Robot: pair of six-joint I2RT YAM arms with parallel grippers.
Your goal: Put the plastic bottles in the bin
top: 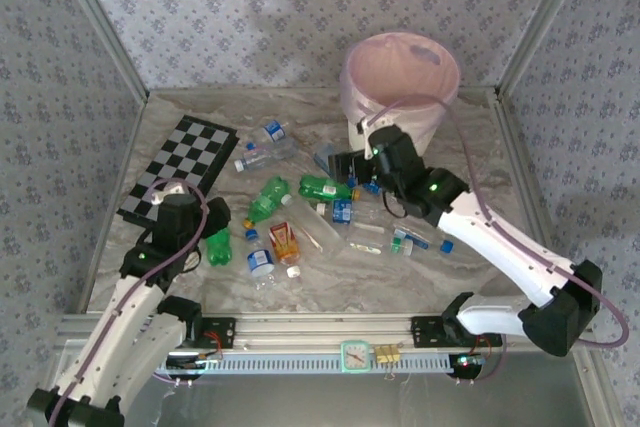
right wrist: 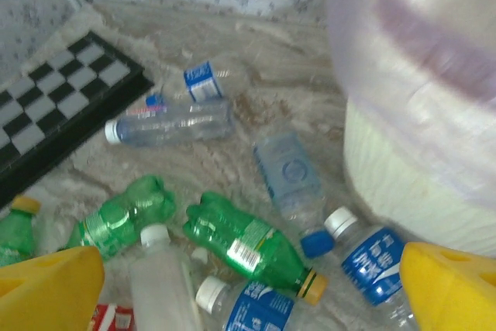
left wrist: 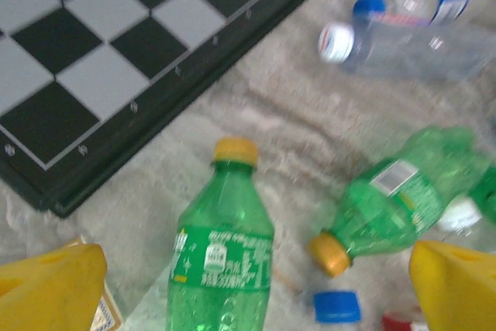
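Observation:
The green bottle lies below my left gripper, between its open yellow fingers, so my left gripper needs to move down and slightly back onto the green bottle's label [top: 218, 244] [left wrist: 221, 260] next.
Several plastic bottles lie scattered on the marble table between the arms. My left gripper [left wrist: 256, 284] is open over a green bottle [left wrist: 223, 253] with a yellow cap, which lies between its yellow fingers [left wrist: 54, 284] without touching them. A second green bottle [left wrist: 403, 191] lies to the right of it. My right gripper [right wrist: 252, 292] is open and empty above another green bottle [right wrist: 248, 242] and clear blue-labelled bottles [right wrist: 372, 257]. The white bin [top: 400, 67], lined with a pink bag, stands at the back right, just behind the right gripper [top: 350, 162].
A black-and-white checkered board [top: 180, 167] lies at the back left, close to the left gripper [top: 215, 222]. An orange-red bottle [top: 284, 242] and loose clear bottles [top: 262, 152] sit mid-table. Patterned walls close in the back and both sides.

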